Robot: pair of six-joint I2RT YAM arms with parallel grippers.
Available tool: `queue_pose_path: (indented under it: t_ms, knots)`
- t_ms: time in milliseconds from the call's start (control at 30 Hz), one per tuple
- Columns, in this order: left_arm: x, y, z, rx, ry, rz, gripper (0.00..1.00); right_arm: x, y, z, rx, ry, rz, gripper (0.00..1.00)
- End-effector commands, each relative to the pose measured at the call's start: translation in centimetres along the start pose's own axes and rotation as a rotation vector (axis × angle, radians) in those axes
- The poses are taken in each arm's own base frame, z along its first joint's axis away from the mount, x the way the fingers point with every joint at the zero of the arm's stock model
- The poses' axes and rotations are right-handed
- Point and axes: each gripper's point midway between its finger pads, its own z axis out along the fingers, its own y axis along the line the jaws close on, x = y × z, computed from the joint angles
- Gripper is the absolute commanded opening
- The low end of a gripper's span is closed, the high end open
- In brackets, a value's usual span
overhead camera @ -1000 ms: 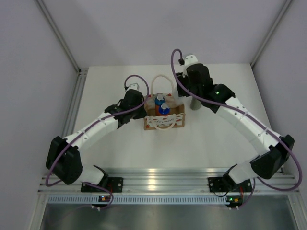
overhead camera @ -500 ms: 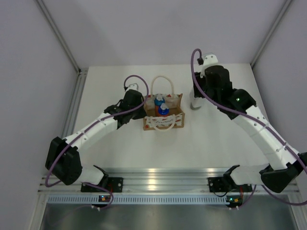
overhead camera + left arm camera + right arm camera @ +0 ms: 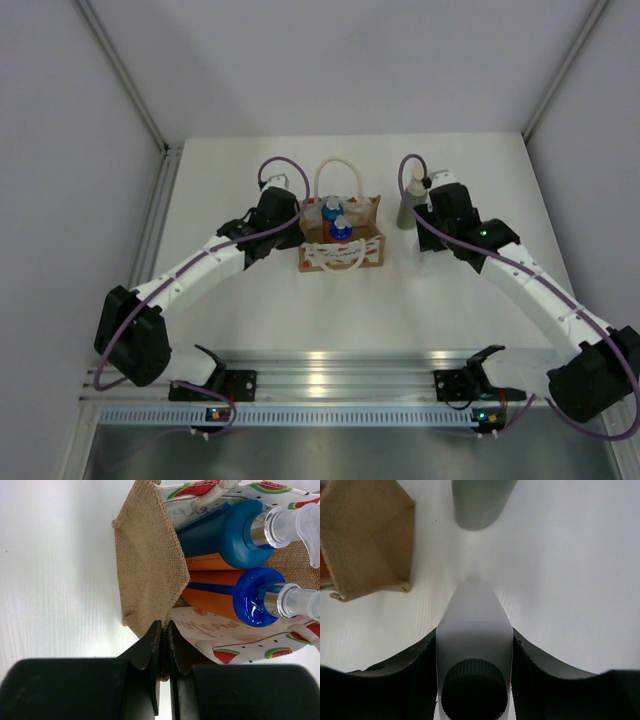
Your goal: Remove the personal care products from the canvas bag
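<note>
The white squarish bottle comes down in my right gripper next and goes upright onto the table beside the bag (image 3: 341, 246). This is because that spot before the pump bottle (image 3: 407, 205) is clear.
The canvas bag (image 3: 341, 246) stands mid-table with its burlap side (image 3: 145, 565) towards my left wrist. My left gripper (image 3: 299, 228) is shut on the bag's left rim (image 3: 164, 628). Inside lie the blue-and-orange bottle (image 3: 227, 535) and the orange bottle with the blue cap (image 3: 220, 600). My right gripper (image 3: 428, 256) is shut on the white squarish bottle with the dark cap (image 3: 474, 630), held upright low over the table, right of the bag. The grey-green pump bottle (image 3: 407, 205) stands just beyond it (image 3: 480, 502).
The bag's right corner (image 3: 367, 540) is a little to the left of the white bottle. White table (image 3: 250, 290) lies in front of the bag. The aluminium rail (image 3: 340, 375) runs along the near edge. Walls close the table's sides and back.
My right arm has swung right, away from the bag, and lowered towards the near side of the grey-green bottle, with the white bottle in it. The left arm and bag have not moved.
</note>
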Motion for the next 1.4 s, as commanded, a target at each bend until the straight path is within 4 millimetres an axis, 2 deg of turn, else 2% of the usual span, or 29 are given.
queue_pose_path:
  t_ms: [0, 133, 333, 633, 667, 733, 767, 900, 1167, 1267, 1367]
  knots:
    - [-0.9, 0.2, -0.8, -0.002, -0.049, -0.007, 0.00, -6.4, -0.1, -1.8, -0.042, -0.273, 0.117, 0.00]
    - [-0.8, 0.3, -0.8, -0.005, -0.048, -0.005, 0.00, -4.3, -0.5, -0.2, -0.033, -0.228, 0.122, 0.00]
    - [-0.8, 0.3, -0.9, -0.005, -0.050, -0.002, 0.00, -2.4, -0.9, 1.7, -0.033, -0.173, 0.135, 0.00]
    - [-0.7, 0.4, -0.9, -0.005, -0.048, 0.004, 0.00, -1.9, -1.2, 3.3, -0.028, -0.128, 0.143, 0.01]
    - [-0.7, 0.4, -0.9, -0.006, -0.049, 0.006, 0.00, -2.0, -1.2, 3.3, -0.029, -0.128, 0.143, 0.08]
    - [-0.8, 0.4, -0.8, -0.007, -0.050, 0.006, 0.00, -2.1, -1.2, 3.4, -0.031, -0.126, 0.144, 0.15]
    - [-0.8, 0.4, -0.9, -0.006, -0.049, 0.006, 0.00, -2.1, -1.2, 3.4, -0.031, -0.126, 0.144, 0.24]
    - [-0.7, 0.4, -0.8, -0.008, -0.046, 0.003, 0.00, -2.3, -1.1, 3.5, -0.038, -0.126, 0.143, 0.29]
    - [-0.5, 0.5, -0.8, -0.008, -0.043, -0.007, 0.00, -3.1, -1.2, 3.1, -0.034, -0.145, 0.151, 0.67]
    - [-0.5, 0.5, -0.8, -0.008, -0.043, -0.008, 0.00, -4.0, -1.2, 2.5, -0.038, -0.167, 0.155, 0.77]
    - [-0.5, 0.5, -0.9, -0.006, -0.045, -0.011, 0.00, -5.1, -1.2, 1.6, -0.048, -0.185, 0.153, 0.80]
